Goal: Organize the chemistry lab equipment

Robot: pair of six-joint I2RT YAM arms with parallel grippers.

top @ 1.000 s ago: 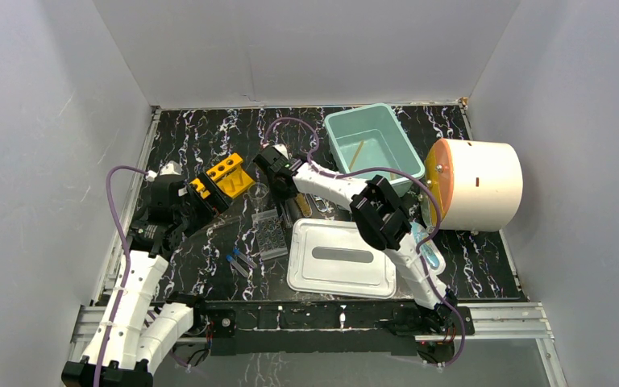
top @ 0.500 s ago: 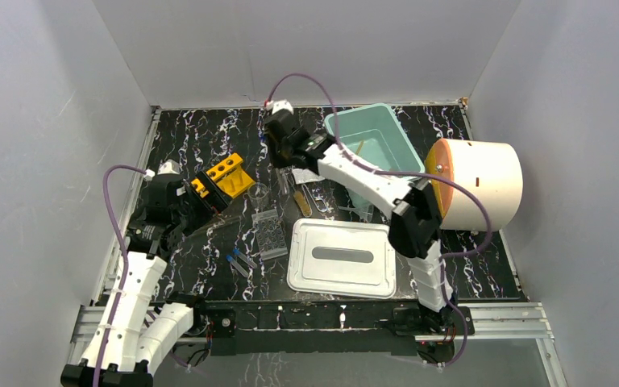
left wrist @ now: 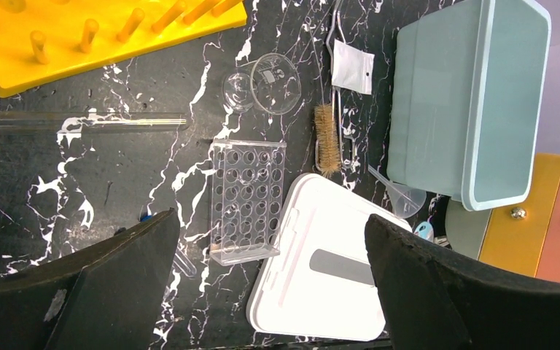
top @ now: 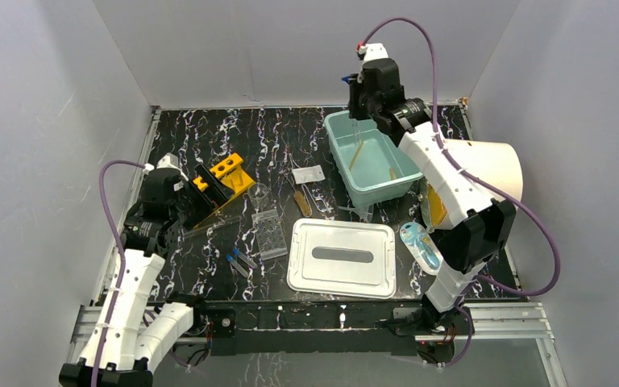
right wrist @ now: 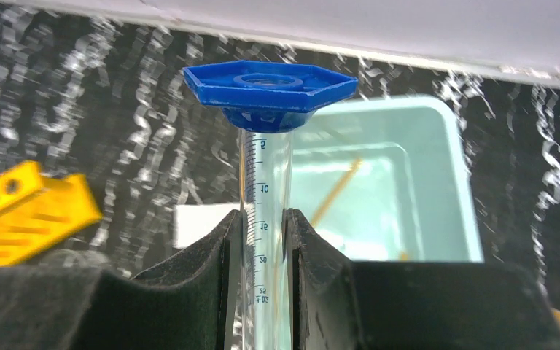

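The cylinder [right wrist: 265,197] goes down into the teal bin with my right gripper next, for release on its bottom beside the amber tube, since that bottom lies below my gripper.
My right gripper [top: 357,90] is shut on a clear graduated cylinder [right wrist: 265,197] with a blue hexagonal base [right wrist: 270,86]. It holds the cylinder high over the far end of the teal bin [top: 334,143]. An amber stick [right wrist: 335,191] lies in the bin [right wrist: 437,175]. My left gripper [left wrist: 270,240] is open and empty, raised above the yellow rack. The yellow rack [top: 227,176] lies tilted below my left gripper [top: 192,201]. The clear beaker [left wrist: 273,82] stands upright. Blue-capped tubes [top: 240,260] lie near the well plate [top: 270,234].
A white lid [top: 342,258] lies at the front centre. A bottle brush [left wrist: 327,138], a white packet [left wrist: 351,67], a clear funnel [left wrist: 401,197] and a glass rod [left wrist: 80,120] lie on the black table. A white and orange drum [top: 483,181] stands right.
My right arm has swung up and right from beside the beaker to above the far end of the teal bin, carrying the cylinder. My left gripper has shifted slightly.
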